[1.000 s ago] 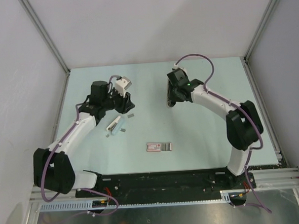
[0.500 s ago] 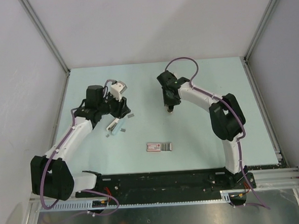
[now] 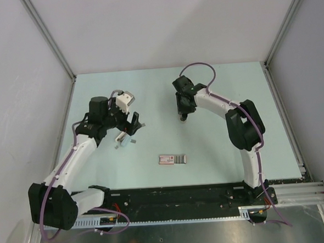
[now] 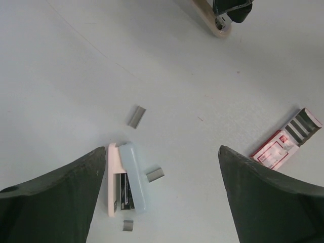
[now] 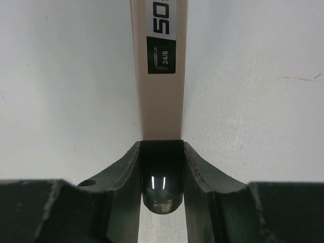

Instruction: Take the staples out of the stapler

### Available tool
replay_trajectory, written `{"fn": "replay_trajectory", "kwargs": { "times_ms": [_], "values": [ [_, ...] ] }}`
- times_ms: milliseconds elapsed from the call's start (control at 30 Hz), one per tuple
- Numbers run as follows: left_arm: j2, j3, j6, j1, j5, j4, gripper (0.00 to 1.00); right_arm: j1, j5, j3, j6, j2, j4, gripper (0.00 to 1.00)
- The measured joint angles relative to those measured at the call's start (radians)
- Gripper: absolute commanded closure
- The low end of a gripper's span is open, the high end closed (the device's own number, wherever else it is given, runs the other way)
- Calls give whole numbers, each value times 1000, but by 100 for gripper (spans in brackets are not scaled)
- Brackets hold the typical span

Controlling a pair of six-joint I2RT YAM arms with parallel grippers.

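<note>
The loose piece off the stapler's far end (image 3: 143,124) (image 4: 136,116) has bare tabletop around it, so my left gripper will move down and toward the right in the top view, with its fingers on both sides of it.
The stapler (image 4: 124,177) lies on the table, its pale blue top swung slightly off its white base and a dark metal rail showing between them. My left gripper (image 4: 162,149) hangs above it, open wide and holding nothing. The stapler sits just inside the left finger (image 4: 61,197). In the top view the stapler (image 3: 124,137) lies just below the left gripper (image 3: 130,125). Loose staple strips (image 4: 136,116) (image 4: 155,174) (image 4: 128,225) lie around it. My right gripper (image 5: 161,147) is shut on a beige bar with a glossy black end (image 5: 161,76), marked 24/8.
A red-and-white staple box (image 3: 172,159) with grey strips lies near the front middle, and shows at the right of the left wrist view as the box (image 4: 283,144). The right gripper (image 3: 182,114) holds its bar down at the table's middle back. Walls enclose three sides.
The left jaws have opened wide and the left arm has drawn back toward the left. The right arm came down toward the table early on, then held almost still.
</note>
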State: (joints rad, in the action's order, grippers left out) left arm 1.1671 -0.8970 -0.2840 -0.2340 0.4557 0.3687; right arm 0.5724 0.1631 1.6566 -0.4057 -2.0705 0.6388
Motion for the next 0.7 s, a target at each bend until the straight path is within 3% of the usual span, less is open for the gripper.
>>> {"fn": "replay_trajectory", "kwargs": {
  "times_ms": [100,400,467,533,567,700],
  "values": [
    [-15,1,-11,0,-19,1,1,-1,-8,-8,4,0,-21,54],
    [111,1,-60,-13,-94,6,1,0,-26,-23,15,11,-67,43],
    [156,-7,-77,-23,-114,17,1,0,-25,-23,15,22,-69,33],
    [209,-34,-95,-39,-133,27,1,2,-17,-32,14,44,-74,12],
    [239,-54,-106,-48,-142,29,2,3,-12,-44,12,66,-80,6],
    [375,-157,-154,-75,-182,28,10,-2,-21,-157,13,232,-142,1]
  ]
}}
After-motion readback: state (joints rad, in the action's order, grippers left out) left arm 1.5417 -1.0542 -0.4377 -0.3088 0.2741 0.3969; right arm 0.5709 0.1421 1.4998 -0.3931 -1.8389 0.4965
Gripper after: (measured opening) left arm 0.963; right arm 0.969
